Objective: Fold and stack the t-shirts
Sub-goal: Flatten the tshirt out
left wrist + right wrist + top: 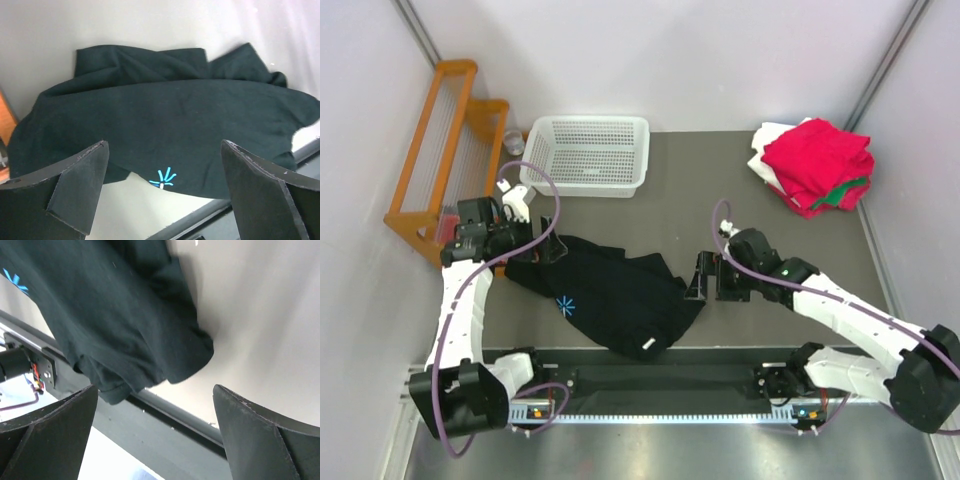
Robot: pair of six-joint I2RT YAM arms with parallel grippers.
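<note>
My right gripper should next lower its open fingers to the left in the top view to pinch the shirt's jutting end [695,303] [186,361], which is below the gripper there.
A crumpled black t-shirt [610,295] with a small light-blue starburst mark [564,305] lies on the table between the two arms. Its cloth fills the left wrist view [165,115], and its right end shows in the right wrist view [115,315]. My left gripper [548,248] stands open at the shirt's left end, nothing between its fingers [80,185]. At the shirt's right end my right gripper [708,277] also stands open and empty, its fingers [255,435] wide apart. A stack of folded red, green and white t-shirts [815,165] sits at the back right.
A white perforated basket [586,154] stands at the back centre. An orange wooden rack [445,150] leans against the left wall. The dark rail [660,378] with the arm bases runs along the table's near edge, close to the shirt's lower hem.
</note>
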